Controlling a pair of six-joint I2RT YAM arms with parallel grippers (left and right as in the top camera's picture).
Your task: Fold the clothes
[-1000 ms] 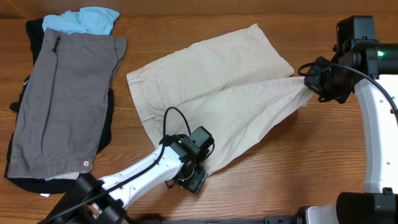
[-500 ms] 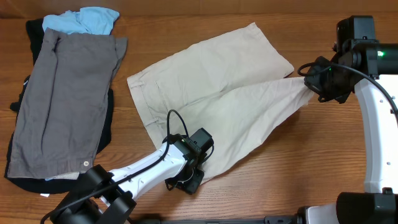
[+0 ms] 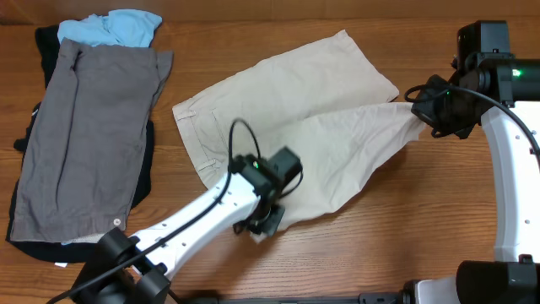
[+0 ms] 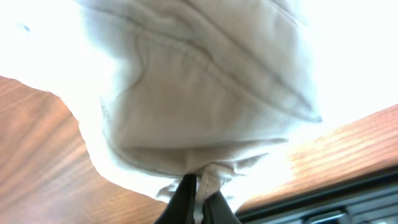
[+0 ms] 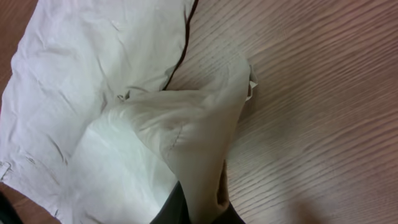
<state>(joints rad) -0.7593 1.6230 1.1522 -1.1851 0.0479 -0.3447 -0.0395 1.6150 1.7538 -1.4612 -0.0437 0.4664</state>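
Observation:
My left gripper holds its edge and should next move outward to release it over the far waistband corner (image 3: 183,113), outward and to its left in the overhead view.
The cream shorts (image 3: 295,110) lie spread in the middle of the table, waistband at the left, one leg reaching toward the back right. My left gripper (image 3: 268,221) is shut on the near corner of the shorts (image 4: 205,112); a strip of hem is pinched between its fingertips (image 4: 185,199) and the cloth is raised off the wood. My right gripper (image 3: 426,114) is shut on the hem of the right leg at the table's right side. That leg of the shorts (image 5: 186,137) is lifted and bunched between the dark fingers (image 5: 171,211).
A pile of other garments sits at the left: grey shorts (image 3: 84,135) on top of a black item (image 3: 51,42), with a light-blue garment (image 3: 114,27) at the back. The right arm's white link (image 3: 515,169) runs along the right edge.
My left gripper has closed on the near corner of the shorts and lifted it, moving slightly back and right. The cloth edge there has pulled in. The right gripper holds still.

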